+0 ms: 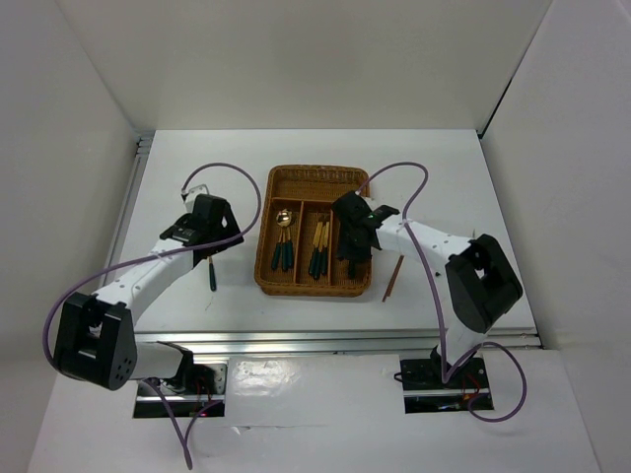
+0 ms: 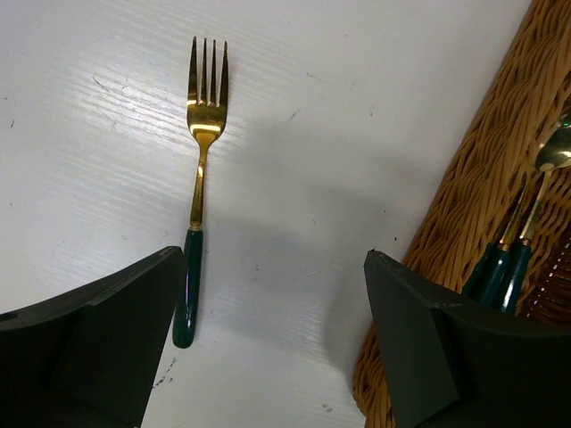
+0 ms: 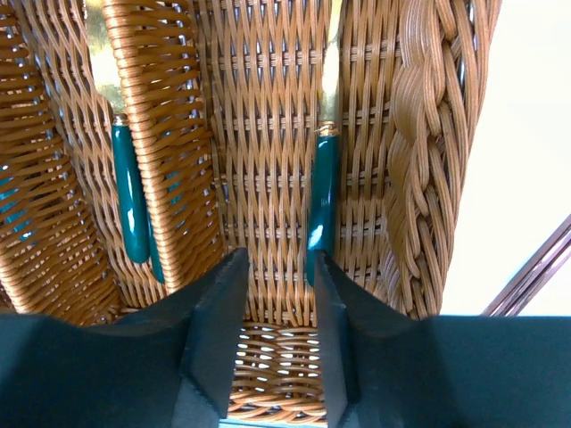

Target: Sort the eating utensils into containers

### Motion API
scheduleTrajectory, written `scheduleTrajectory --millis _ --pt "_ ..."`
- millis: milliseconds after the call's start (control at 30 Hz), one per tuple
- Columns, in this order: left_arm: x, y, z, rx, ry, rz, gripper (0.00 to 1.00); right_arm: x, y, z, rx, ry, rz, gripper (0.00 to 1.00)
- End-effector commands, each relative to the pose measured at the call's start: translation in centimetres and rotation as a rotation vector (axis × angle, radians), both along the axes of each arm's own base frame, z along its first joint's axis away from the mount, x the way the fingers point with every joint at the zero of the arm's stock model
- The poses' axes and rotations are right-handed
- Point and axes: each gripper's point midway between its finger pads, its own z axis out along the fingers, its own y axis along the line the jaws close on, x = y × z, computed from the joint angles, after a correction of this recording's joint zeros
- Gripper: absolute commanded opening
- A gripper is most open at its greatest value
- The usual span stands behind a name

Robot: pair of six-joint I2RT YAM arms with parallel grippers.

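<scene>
The fork's teal handle [image 1: 212, 277] lies off-center by one finger, so the left gripper needs to lower and draw back, shifting to the left in the wrist view onto it.
The brown wicker tray [image 1: 264, 258] lies mid-table. Its left slot holds teal-handled spoons [image 1: 283, 244] and its middle slot holds several gold-and-teal utensils [image 1: 318, 246]. My left gripper [image 1: 210, 233] is open and empty, just left of the tray. A gold fork with a teal handle [image 2: 198, 178] lies on the table ahead of its jaws [image 2: 275, 267], handle end by the left finger. My right gripper [image 3: 278, 267] is open low over the tray's right slot. A teal-handled utensil [image 3: 322, 205] lies in that slot beside the right fingertip, not gripped. A pair of reddish-brown chopsticks [image 1: 392, 278] lies on the table right of the tray.
The tray's woven wall [image 2: 464, 196] is close to my left gripper's right finger. The chopsticks also show at the right edge of the right wrist view [image 3: 535, 267]. Purple cables [image 1: 222, 168] arc above both arms. White walls enclose the table on three sides.
</scene>
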Motion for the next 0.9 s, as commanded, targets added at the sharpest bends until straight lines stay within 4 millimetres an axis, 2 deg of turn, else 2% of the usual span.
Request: scheduleTrajectory --millis 0,67,200,233,333,367,433,467,533,567,667,733,867 --pt "0.0 0.1 1.0 -0.032 -0.047 0.034 0.97 0.5 0.5 2.3 0.024 -0.058 0.001 0.44" --pt "-0.1 0.1 0.9 -0.039 -0.040 0.045 0.95 0.8 0.5 3.2 0.017 -0.082 0.018 0.49" --pt "-1.6 0.2 -0.6 -0.040 0.035 0.056 0.92 1.9 -0.2 5.6 -0.032 -0.124 -0.004 0.53" --pt "-1.9 0.3 -1.1 -0.040 0.058 0.064 0.92 2.2 -0.5 6.1 -0.050 -0.135 -0.014 0.56" --pt "-3.2 0.4 -1.7 -0.038 0.113 0.070 0.89 3.4 -2.9 7.4 -0.100 -0.162 -0.071 0.59" --pt "-3.7 0.6 -2.2 -0.031 0.135 0.071 0.89 4.3 -4.7 7.6 -0.112 -0.162 -0.123 0.59" --pt "-4.6 0.8 -2.5 -0.027 0.169 0.082 0.87 4.8 -6.9 8.4 -0.117 -0.168 -0.173 0.59" --pt "-5.1 1.3 -2.9 -0.007 0.182 0.105 0.86 5.3 -8.9 8.6 -0.116 -0.158 -0.217 0.59" --pt "-6.0 1.9 -3.7 0.026 0.235 0.127 0.86 5.3 -10.8 9.0 -0.105 -0.163 -0.267 0.59" --pt "-6.4 2.2 -4.0 0.034 0.251 0.143 0.84 5.4 -12.5 9.1 -0.112 -0.163 -0.304 0.59" --pt "-7.1 2.5 -5.0 0.051 0.301 0.166 0.84 5.3 -14.6 9.3 -0.058 -0.175 -0.352 0.59" --pt "-8.0 2.7 -6.0 0.065 0.339 0.167 0.83 5.6 -15.3 9.5 -0.026 -0.186 -0.365 0.59" --pt "-7.2 2.0 -6.6 0.026 0.312 0.121 0.78 5.5 -16.8 8.6 -0.034 -0.160 -0.398 0.59"
